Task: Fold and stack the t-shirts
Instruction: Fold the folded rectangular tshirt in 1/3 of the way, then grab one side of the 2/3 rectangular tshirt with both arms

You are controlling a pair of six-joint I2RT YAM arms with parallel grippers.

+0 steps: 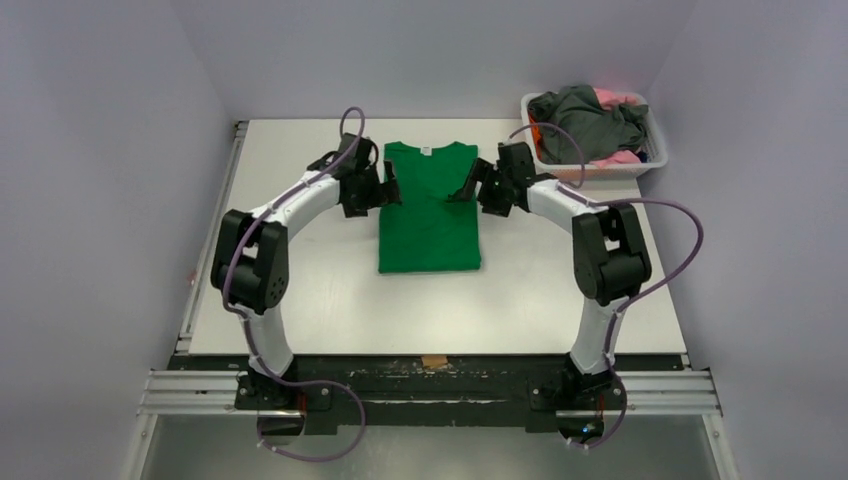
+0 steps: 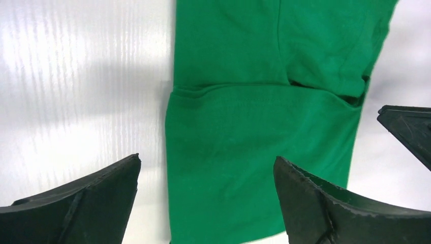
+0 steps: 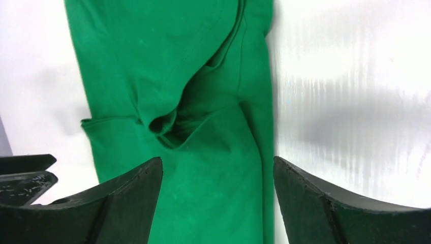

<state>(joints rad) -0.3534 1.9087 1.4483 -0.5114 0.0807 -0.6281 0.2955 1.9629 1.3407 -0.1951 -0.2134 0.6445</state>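
I need to move my left gripper back along the shirt's edge next and down onto the folded corner at its near end (image 1: pixel 382 270) (image 2: pixel 174 240), because both sides are already folded in and the hem is already folded up.
A bright green t-shirt (image 1: pixel 430 208) lies flat on the white table, its sides folded in to a narrow rectangle, collar at the far end. My left gripper (image 1: pixel 392 188) is open at the shirt's upper left edge; in the left wrist view (image 2: pixel 207 165) green fabric (image 2: pixel 254 132) lies below and between the open fingers. My right gripper (image 1: pixel 466 190) is open at the upper right edge; in the right wrist view (image 3: pixel 218 165) the folded sleeve (image 3: pixel 167 122) lies just ahead. Neither holds anything. Dark grey (image 1: pixel 590 120) and pink (image 1: pixel 620 98) shirts lie heaped in the basket.
A white plastic basket (image 1: pixel 600 168) stands at the table's far right corner, close to the right arm. The table's front edge has a dark rail (image 1: pixel 430 365) with a small tan tape piece. Grey walls close in on the left, back and right.
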